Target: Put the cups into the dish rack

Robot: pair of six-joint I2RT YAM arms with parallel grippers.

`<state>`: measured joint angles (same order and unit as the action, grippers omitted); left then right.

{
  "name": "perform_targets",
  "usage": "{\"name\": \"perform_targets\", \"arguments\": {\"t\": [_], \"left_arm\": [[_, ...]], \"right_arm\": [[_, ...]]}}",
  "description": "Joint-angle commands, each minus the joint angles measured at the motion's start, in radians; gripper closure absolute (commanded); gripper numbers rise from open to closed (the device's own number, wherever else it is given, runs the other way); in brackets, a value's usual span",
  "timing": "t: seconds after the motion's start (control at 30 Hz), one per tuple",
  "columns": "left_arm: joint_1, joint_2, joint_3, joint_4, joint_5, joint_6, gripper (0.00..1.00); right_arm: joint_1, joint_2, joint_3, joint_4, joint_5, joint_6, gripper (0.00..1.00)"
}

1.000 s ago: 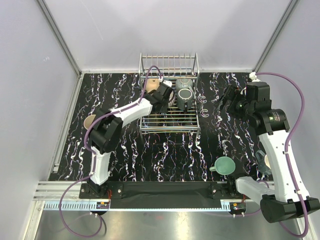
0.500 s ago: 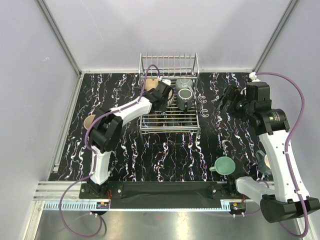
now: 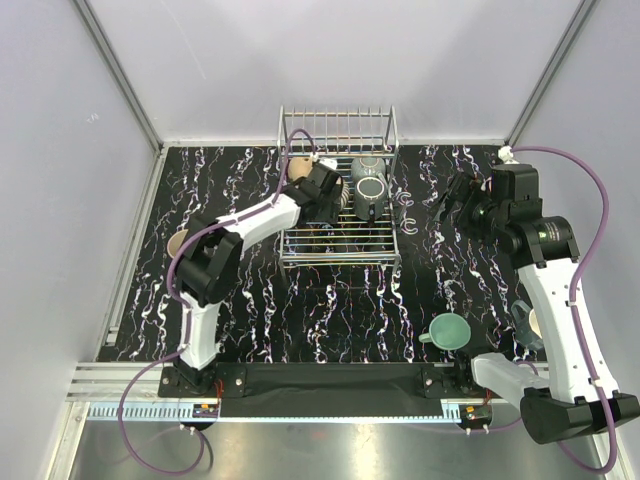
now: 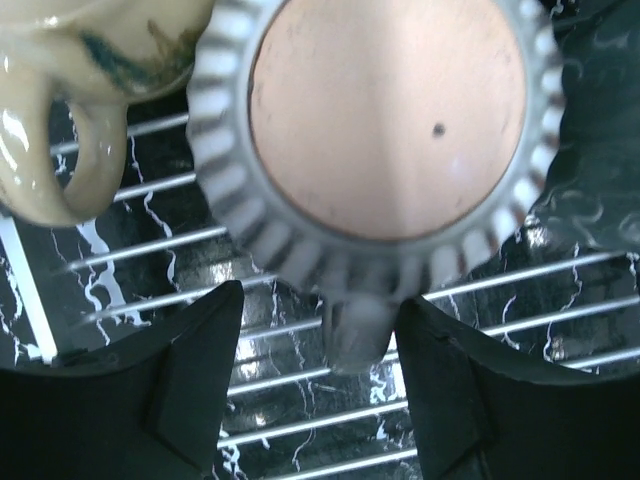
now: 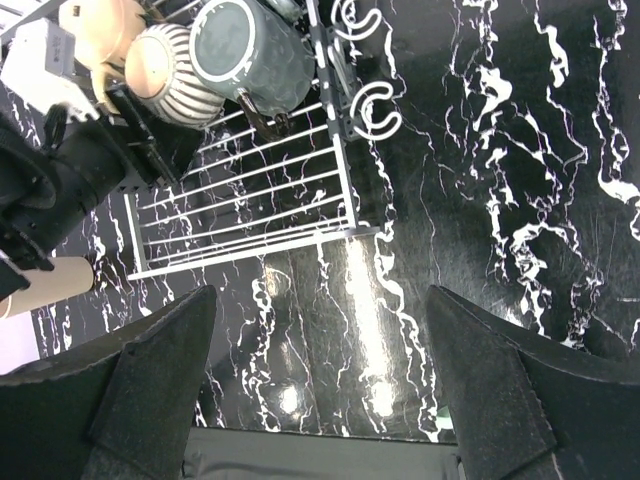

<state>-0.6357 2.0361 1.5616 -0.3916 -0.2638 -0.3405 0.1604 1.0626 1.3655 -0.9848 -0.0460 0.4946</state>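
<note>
I should move my right gripper back and down next, to the right in the top view, onto the half-hidden cup's rim [image 3: 532, 318], because that cup is outside the rack [image 3: 340, 245].
The dish rack [image 3: 340, 245] stands at the back middle of the table. In it lie a grey-green mug [image 3: 370, 185], a beige mug [image 3: 300, 167] and a ribbed grey cup with a tan bottom [image 4: 388, 120]. My left gripper [image 3: 330, 193] reaches into the rack. In the left wrist view it [image 4: 320, 300] is open, its fingers on either side of the ribbed cup's handle [image 4: 352, 335]. My right gripper [image 3: 448, 205] hangs open over bare table right of the rack. A teal cup [image 3: 450, 330] sits near the front right.
A tan cup [image 3: 180, 243] lies at the left, partly behind my left arm. Another cup [image 3: 527, 322] peeks out behind my right arm. Two white hooks [image 5: 365, 110] hang on the rack's right side. Grey walls close in the table.
My left gripper has opened and let go of the ribbed cup's handle, after shifting slightly toward the back of the rack. The right arm has not moved.
</note>
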Motion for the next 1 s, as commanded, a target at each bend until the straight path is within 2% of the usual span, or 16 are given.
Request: {"name": "perform_targets", "arguments": {"t": [0.0,0.23,0.43,0.57,0.8,0.97], "left_arm": [[0.004,-0.124,-0.037,0.051,0.018,-0.021,0.34],[-0.012,-0.299,-0.158,0.074,0.080,-0.055,0.29],[-0.088,-0.477,-0.259,0.072,0.115,-0.069,0.27],[-0.145,-0.649,-0.357,0.094,0.182,-0.100,0.26],[-0.231,-0.859,-0.500,0.149,0.258,-0.170,0.25],[-0.280,-0.950,-0.584,0.152,0.334,-0.203,0.23]], "right_arm": [[-0.002,0.010,0.041,-0.028,0.018,0.022,0.08],[-0.004,0.023,0.032,-0.121,0.219,0.068,0.11],[-0.057,0.025,-0.028,-0.155,0.376,0.056,0.12],[-0.250,0.017,-0.095,-0.138,0.357,0.004,0.13],[-0.458,0.028,-0.149,-0.120,0.368,-0.007,0.14],[-0.603,-0.001,-0.190,-0.109,0.359,0.013,0.15]]}}
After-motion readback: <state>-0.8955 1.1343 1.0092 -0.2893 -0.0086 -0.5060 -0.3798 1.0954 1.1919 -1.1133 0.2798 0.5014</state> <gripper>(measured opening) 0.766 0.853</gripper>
